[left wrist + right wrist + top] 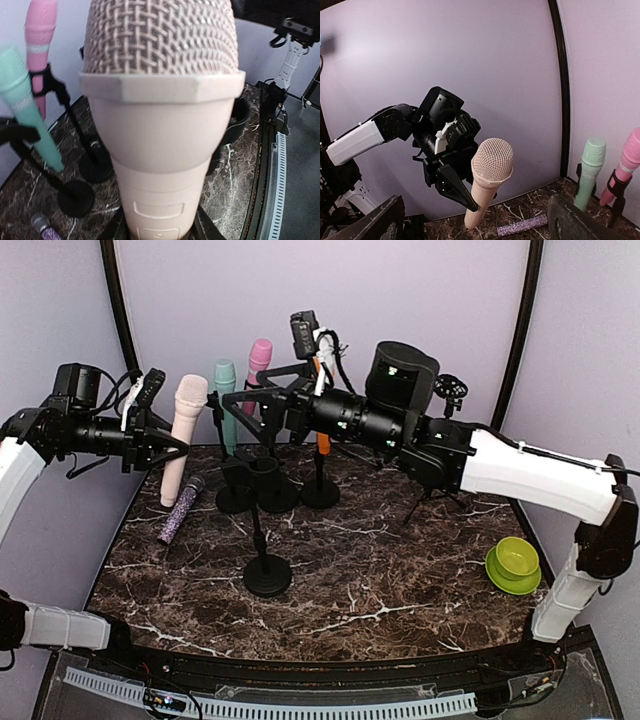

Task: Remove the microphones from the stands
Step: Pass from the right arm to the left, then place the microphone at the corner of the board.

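Note:
My left gripper tips the pale pink microphone (pixel 185 435) flat down toward the marble beside the purple glitter microphone next, since that marble is empty. Then it releases the pale pink microphone.
A pale pink microphone (pixel 185 435) hangs nearly upright over the left side of the table, touching no stand. My left gripper (pixel 176 447) is shut on its body below the mesh head. In the left wrist view the microphone (pixel 160 125) fills the frame, with dark fingers (pixel 212 227) pressed on both sides of its handle. The right wrist view shows the microphone (pixel 490 175) held by the left gripper (pixel 470 197). My right gripper (pixel 235 405) stands open near the middle, nothing between its fingers (pixel 572 222). A black stand (pixel 267 575) with an empty holder stands in front.
Mint green (pixel 225 400), pink (pixel 259 362) and orange (pixel 323 442) microphones sit in stands at the back. A purple glitter microphone (pixel 181 508) lies on the marble table (pixel 380 570). Green bowls (pixel 515 562) sit at the right, a black tripod stand with a round top behind.

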`<state>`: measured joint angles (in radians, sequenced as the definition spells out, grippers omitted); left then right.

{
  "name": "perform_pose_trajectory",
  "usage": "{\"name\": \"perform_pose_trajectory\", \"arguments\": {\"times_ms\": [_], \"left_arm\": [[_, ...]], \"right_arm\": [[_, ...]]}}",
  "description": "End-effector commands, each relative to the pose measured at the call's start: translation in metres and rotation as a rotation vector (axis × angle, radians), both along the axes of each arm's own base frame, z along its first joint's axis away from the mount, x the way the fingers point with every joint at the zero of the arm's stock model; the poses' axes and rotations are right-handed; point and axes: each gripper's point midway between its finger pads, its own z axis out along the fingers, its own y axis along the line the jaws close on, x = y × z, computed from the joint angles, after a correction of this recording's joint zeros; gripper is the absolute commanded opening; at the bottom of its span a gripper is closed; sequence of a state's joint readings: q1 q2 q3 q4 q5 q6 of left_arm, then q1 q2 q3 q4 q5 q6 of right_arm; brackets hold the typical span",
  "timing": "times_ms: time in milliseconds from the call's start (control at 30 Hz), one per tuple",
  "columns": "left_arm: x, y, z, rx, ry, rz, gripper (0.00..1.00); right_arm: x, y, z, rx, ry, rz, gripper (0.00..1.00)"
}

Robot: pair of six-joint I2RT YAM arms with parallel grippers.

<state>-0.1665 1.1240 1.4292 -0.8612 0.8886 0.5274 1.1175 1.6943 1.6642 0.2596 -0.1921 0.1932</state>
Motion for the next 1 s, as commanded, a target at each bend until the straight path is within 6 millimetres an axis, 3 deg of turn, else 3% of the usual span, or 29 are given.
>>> {"name": "perform_pose_trajectory", "arguments": {"times_ms": [0, 200, 333, 367, 600, 767, 967], "left_arm": [[0.041, 0.044, -0.059, 0.049, 0.168, 0.218, 0.0], [0.065, 0.079, -0.158, 0.179, 0.323, 0.436, 0.0], [0.079, 0.092, -0.203, 0.217, 0.354, 0.529, 0.0], [0.082, 0.094, -0.212, 0.218, 0.36, 0.549, 0.0], [0.112, 0.103, -0.256, 0.232, 0.383, 0.617, 0.0], [0.136, 0.114, -0.278, 0.265, 0.369, 0.681, 0.03], [0.146, 0.114, -0.299, 0.266, 0.413, 0.705, 0.11]], "right_arm": [[0.008, -0.062, 0.039, 0.142, -0.024, -0.15, 1.0], [0.014, -0.096, -0.002, 0.103, 0.041, -0.244, 1.0], [0.017, -0.111, -0.03, 0.074, 0.094, -0.296, 1.0], [0.018, -0.112, -0.045, 0.054, 0.113, -0.304, 1.0], [0.008, -0.117, -0.111, -0.012, 0.167, -0.289, 0.97], [-0.003, -0.096, -0.163, -0.16, 0.122, -0.265, 0.94], [-0.011, -0.065, -0.205, -0.226, 0.117, -0.217, 0.93]]}}
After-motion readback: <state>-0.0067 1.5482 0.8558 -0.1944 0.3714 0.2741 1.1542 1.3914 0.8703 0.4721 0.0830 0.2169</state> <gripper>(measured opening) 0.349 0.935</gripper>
